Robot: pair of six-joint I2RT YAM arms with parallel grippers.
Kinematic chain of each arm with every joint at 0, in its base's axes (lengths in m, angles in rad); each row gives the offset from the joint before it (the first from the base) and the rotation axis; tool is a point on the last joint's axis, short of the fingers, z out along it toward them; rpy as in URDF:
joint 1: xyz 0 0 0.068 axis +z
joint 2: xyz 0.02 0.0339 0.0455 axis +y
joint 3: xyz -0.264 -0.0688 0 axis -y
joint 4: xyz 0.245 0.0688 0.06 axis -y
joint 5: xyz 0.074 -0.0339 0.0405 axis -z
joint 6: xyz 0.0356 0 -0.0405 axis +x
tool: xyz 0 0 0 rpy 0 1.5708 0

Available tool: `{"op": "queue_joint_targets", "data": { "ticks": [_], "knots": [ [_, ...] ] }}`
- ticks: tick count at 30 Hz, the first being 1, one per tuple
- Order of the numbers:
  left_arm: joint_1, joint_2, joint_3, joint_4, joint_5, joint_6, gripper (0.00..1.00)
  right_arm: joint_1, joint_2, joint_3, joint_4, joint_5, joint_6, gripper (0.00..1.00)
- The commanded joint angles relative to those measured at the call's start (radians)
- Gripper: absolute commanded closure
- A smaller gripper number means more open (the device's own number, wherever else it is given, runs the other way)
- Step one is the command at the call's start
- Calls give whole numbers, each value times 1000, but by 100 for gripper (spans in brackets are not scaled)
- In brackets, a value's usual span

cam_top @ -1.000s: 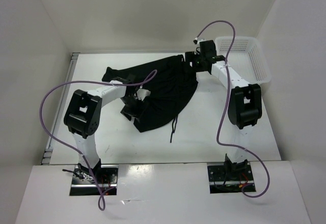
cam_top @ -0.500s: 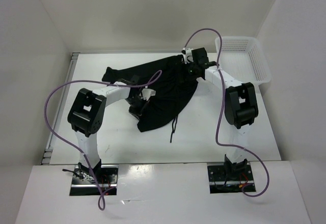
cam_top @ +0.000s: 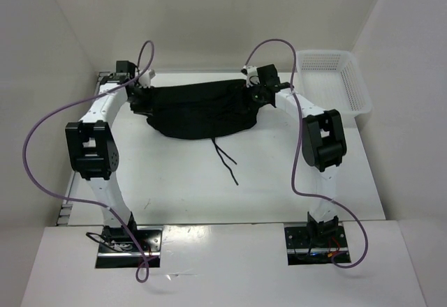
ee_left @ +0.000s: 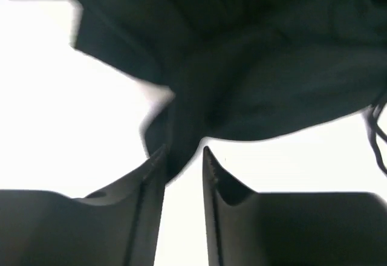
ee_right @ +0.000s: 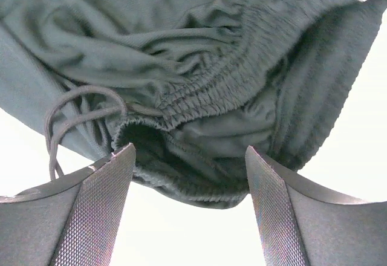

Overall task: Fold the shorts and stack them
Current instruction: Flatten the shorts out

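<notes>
My right gripper will go down onto the gathered waistband's near rim [cam_top: 253,119] [ee_right: 195,188] and close, because that rim of the waistband is between its wide-open fingers.
The black shorts [cam_top: 199,108] lie stretched across the back of the table between my two grippers, with the thin drawstring [cam_top: 225,159] trailing toward the front. My left gripper [cam_top: 138,96] is at their left end. In the left wrist view the jaws [ee_left: 183,151] stand narrowly apart with a bunched corner of the shorts [ee_left: 242,66] pinched at the tips. My right gripper [cam_top: 253,95] is at the right end. In the right wrist view it [ee_right: 190,151] is wide open, with the gathered waistband [ee_right: 211,97] just beyond the fingertips [ee_right: 103,205].
A white mesh basket [cam_top: 353,87] stands at the back right corner. White walls close the table at the back and both sides. The left arm's purple cable [cam_top: 42,129] loops out over the left edge.
My left gripper has swung from the middle of the table to the far left corner, pulling the shorts out into a wide band along the back. The right gripper has shifted only slightly.
</notes>
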Motion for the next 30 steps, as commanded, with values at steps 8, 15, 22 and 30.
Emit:
{"op": "queue_joint_targets", "data": {
  "ticks": [8,15,22,30],
  "knots": [
    [33,-48,-177,-35,72,6,38,61,17,65,-19,-48,-47,18],
    [114,-48,-201,74,107,6,32,61,-35,10,-10,-26,-65,18],
    [79,-23,-253,112,199,6,30,61,-52,-19,-30,15,-122,15],
    [36,-23,-320,220,99,6,29,72,-94,-96,11,100,-162,5]
  ]
}}
